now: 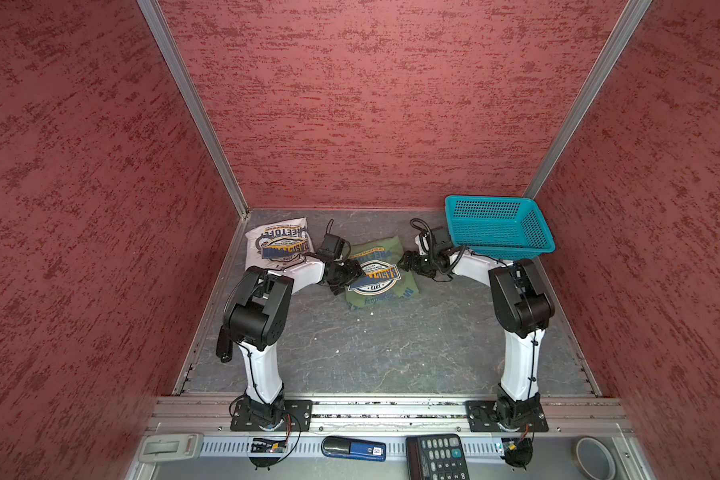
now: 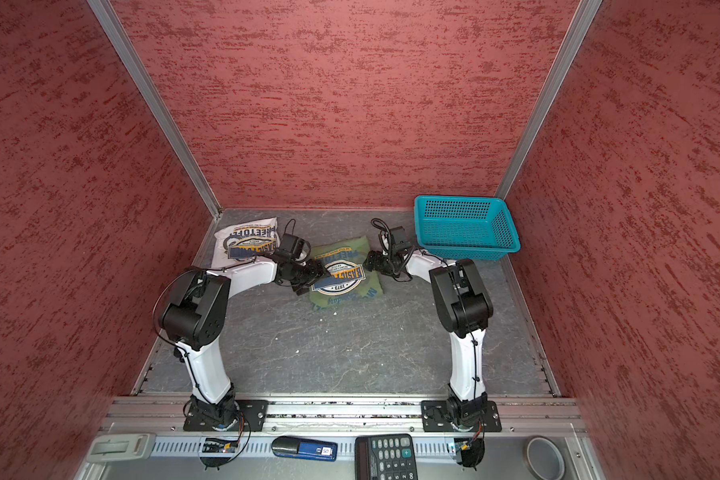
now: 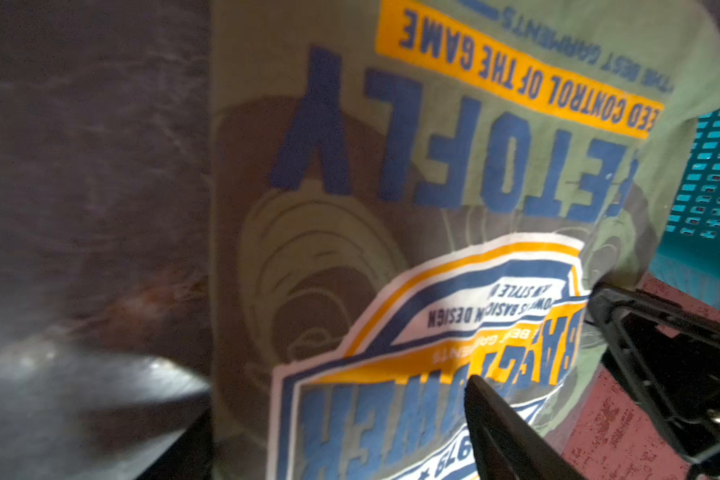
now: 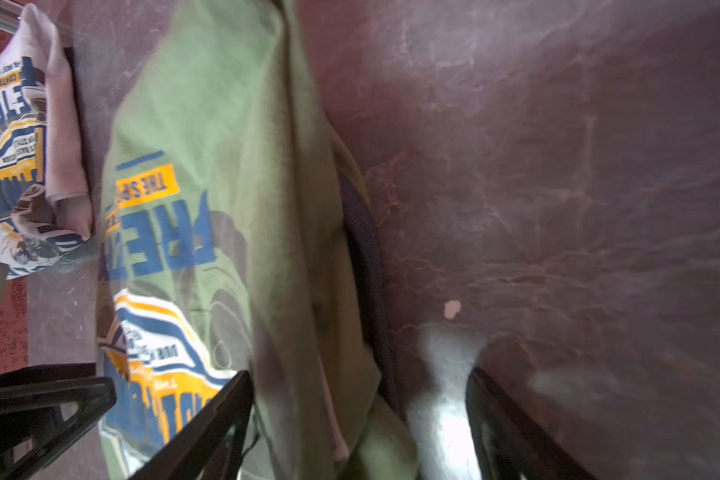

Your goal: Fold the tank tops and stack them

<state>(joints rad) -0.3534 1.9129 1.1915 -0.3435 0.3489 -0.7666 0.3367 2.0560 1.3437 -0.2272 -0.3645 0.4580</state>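
My left gripper stays low and closes its open fingers on the green top's edge (image 1: 348, 290) (image 3: 236, 428) facing the white top next, because that edge lies between them.
The olive green tank top (image 1: 381, 257) (image 2: 344, 253) lies folded at the table's middle, badge print up. The white tank top (image 1: 273, 241) (image 2: 246, 237) lies folded at the back left, apart from it. My left gripper (image 1: 356, 270) (image 2: 321, 272) stands open over the green top's left edge; in the left wrist view (image 3: 339, 399) the printed cloth (image 3: 391, 166) lies between its wide fingers. My right gripper (image 1: 404, 262) (image 2: 368, 259) is open at the green top's right edge, its fingers (image 4: 225, 415) spread either side of the folded hem (image 4: 225, 124). The white top (image 4: 59, 124) shows beyond.
A teal perforated basket (image 1: 495, 226) (image 2: 464, 226) sits at the back right, just behind the right wrist. Red walls close in three sides. On the front shelf lie a calculator (image 1: 435, 455), a blue device (image 1: 354, 448) and a tape roll (image 1: 595, 457).
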